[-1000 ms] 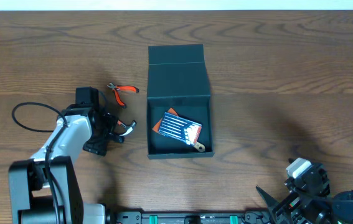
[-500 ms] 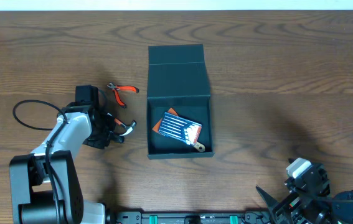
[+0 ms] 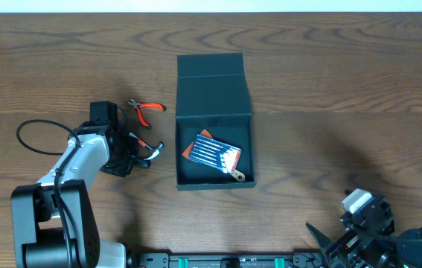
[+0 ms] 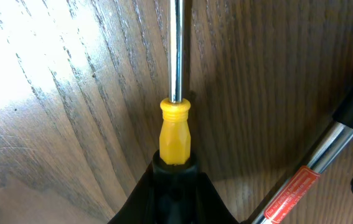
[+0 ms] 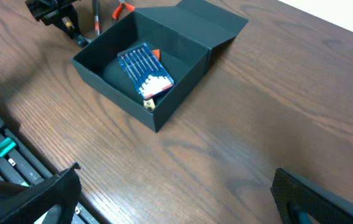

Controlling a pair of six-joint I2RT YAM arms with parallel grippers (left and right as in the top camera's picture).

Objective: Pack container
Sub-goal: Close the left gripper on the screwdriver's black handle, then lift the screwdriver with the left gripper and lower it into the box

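Note:
My left gripper rises over the box's side next, lowers and releases the butt on the part of the box's bottom along the flap lid (image 3: 233, 130), since the pack leaves room there.
The container (image 3: 213, 97) is a dark teal box lying open at mid-table, its flap lid folded back. Inside lies a blue and orange pack of small tools (image 3: 211, 154), which also shows in the right wrist view (image 5: 144, 70). My left gripper (image 3: 138, 155) is down on the table left of the box. In the left wrist view the left gripper (image 4: 175, 171) is shut on the black handle of a screwdriver (image 4: 175, 134), whose steel shaft points away. My right gripper (image 5: 176, 205) stands open over bare wood at the near right, holding nothing.
Red-handled pliers (image 3: 145, 109) lie just beyond the left gripper. A tool with a metal shaft, black grip and red label (image 4: 301, 183) rests right beside the screwdriver. The left arm's cable (image 3: 36, 138) loops out to the left.
My left gripper's jaws have shut on the screwdriver handle, and the wrist has edged slightly. The right arm and the box have not moved.

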